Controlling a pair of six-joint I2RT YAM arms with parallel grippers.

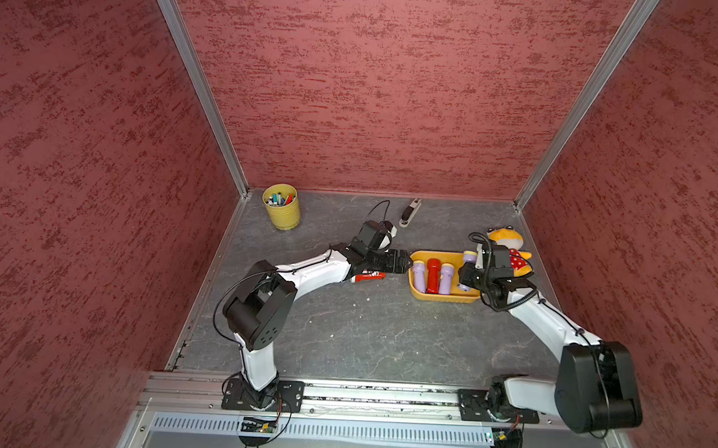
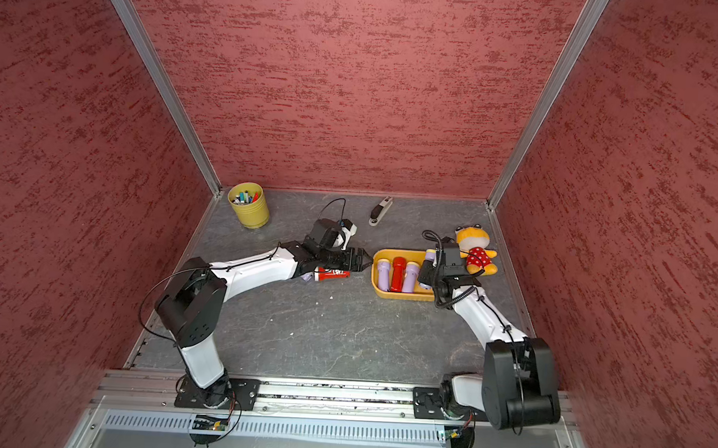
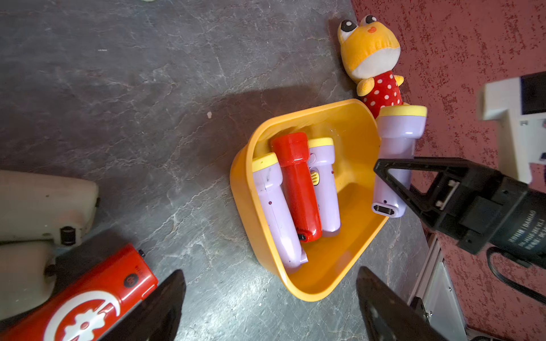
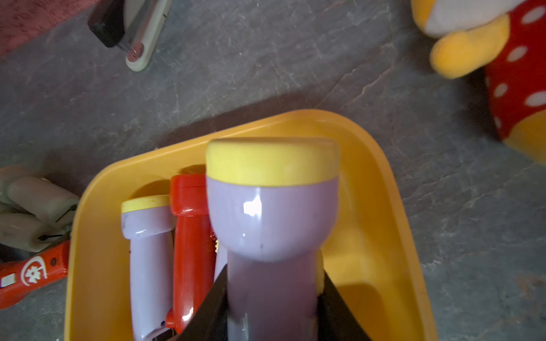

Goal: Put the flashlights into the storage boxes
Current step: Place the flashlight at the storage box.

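I will lower my right gripper into the storage box [image 1: 441,297] and release the lilac flashlight beside the others, since the storage box's bare bottom lies below my gripper.
The orange-yellow storage box [image 1: 441,297] [image 2: 400,295] sits right of centre, with two lilac flashlights [image 1: 418,275] and a red flashlight [image 1: 433,275] lying side by side in its left half. My right gripper [image 4: 273,283] is shut on another lilac flashlight [image 4: 271,212] [image 3: 396,153], held level above the box's empty right half. My left gripper [image 3: 270,274] [image 1: 407,261] is open and empty, just off the box's left end. A second red flashlight [image 3: 88,298] [image 1: 367,276] lies on the table under the left wrist, with two pale greenish flashlights [image 4: 32,212] beside it.
A yellow ribbed cup of pens [image 1: 282,207] stands at the back left. A grey-black stapler-like item [image 1: 410,212] lies near the back wall. A plush toy in a red dotted dress [image 1: 510,250] lies just off the box's right end, close to the right wall.
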